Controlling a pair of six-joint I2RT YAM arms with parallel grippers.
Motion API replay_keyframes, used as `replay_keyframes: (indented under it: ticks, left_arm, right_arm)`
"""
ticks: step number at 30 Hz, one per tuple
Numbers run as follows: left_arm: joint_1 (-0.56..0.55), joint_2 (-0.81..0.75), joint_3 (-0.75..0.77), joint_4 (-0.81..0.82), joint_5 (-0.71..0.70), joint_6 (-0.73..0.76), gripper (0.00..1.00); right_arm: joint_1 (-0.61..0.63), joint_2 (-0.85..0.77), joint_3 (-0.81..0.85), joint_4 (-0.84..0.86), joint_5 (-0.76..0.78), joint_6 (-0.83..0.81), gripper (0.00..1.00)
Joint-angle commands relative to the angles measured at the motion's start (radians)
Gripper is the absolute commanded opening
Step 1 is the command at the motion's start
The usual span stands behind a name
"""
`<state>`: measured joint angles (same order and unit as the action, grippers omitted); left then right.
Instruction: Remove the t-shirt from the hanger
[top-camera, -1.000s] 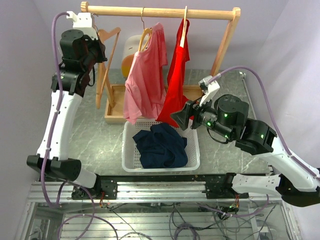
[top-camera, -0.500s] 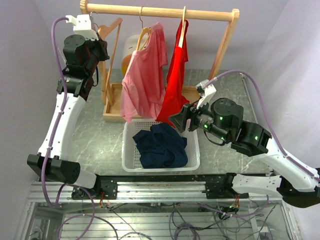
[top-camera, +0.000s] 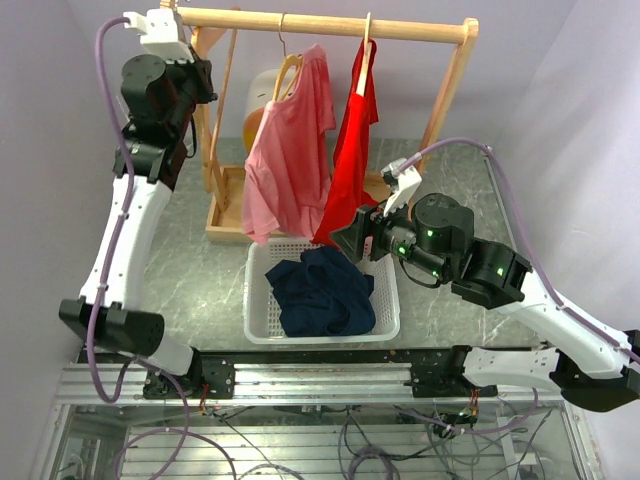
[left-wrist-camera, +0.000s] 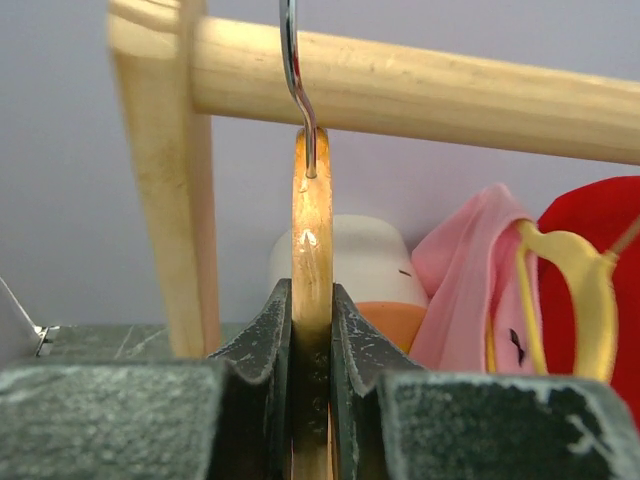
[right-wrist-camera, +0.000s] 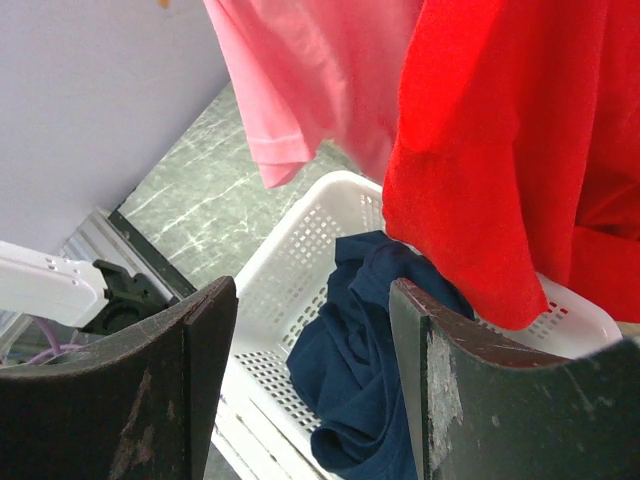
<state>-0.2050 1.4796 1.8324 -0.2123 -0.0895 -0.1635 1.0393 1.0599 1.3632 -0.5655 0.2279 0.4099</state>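
Observation:
The bare hanger's hook goes outward, away from the post, and down onto the wooden bar just outward next. My left gripper then releases the bare hanger.
My left gripper (left-wrist-camera: 312, 300) is shut on a bare wooden hanger (left-wrist-camera: 312, 220), seen edge-on, high at the left end of the wooden rail (top-camera: 320, 22). The hanger's metal hook (left-wrist-camera: 292, 60) rises in front of the rail (left-wrist-camera: 450, 90). A pink t-shirt (top-camera: 290, 160) hangs on its own hanger (top-camera: 290, 70), and a red t-shirt (top-camera: 350, 160) hangs beside it. My right gripper (top-camera: 348, 238) stands open, nothing between its fingers, just below and right of the red t-shirt's (right-wrist-camera: 500, 150) hem. The pink t-shirt (right-wrist-camera: 310, 80) hangs further left.
A white basket (top-camera: 255, 300) holding a navy garment (top-camera: 320, 290) sits below the shirts, right under my right gripper (right-wrist-camera: 310, 290). The rack's slanted posts (top-camera: 445, 100) and wooden base tray (top-camera: 228, 210) stand behind. A white and orange object (top-camera: 262, 100) sits behind the rack.
My left arm has lifted the bare hanger up to the rail's left end. My right arm has moved a little left, closer to the red t-shirt's hem.

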Motion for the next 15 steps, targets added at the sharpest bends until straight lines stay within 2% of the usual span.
replay_keyframes:
  ticks: [1, 10, 12, 15]
  left_arm:
    - [0.001, 0.07, 0.079, 0.084, 0.003, 0.022, 0.07]
    - [0.001, 0.16, 0.123, 0.08, -0.013, 0.039, 0.08]
    - [0.001, 0.147, 0.095, 0.074, -0.005, 0.038, 0.21]
    - [0.001, 0.082, 0.014, 0.079, -0.008, 0.028, 0.55]
  right_arm:
    - [0.002, -0.019, 0.004, 0.034, -0.001, 0.012, 0.62]
    - [0.001, -0.023, 0.006, 0.021, 0.002, 0.034, 0.62]
    - [0.002, -0.02, 0.019, 0.013, 0.012, 0.029, 0.62]
    - [0.001, -0.01, 0.045, 0.006, 0.022, 0.017, 0.62]
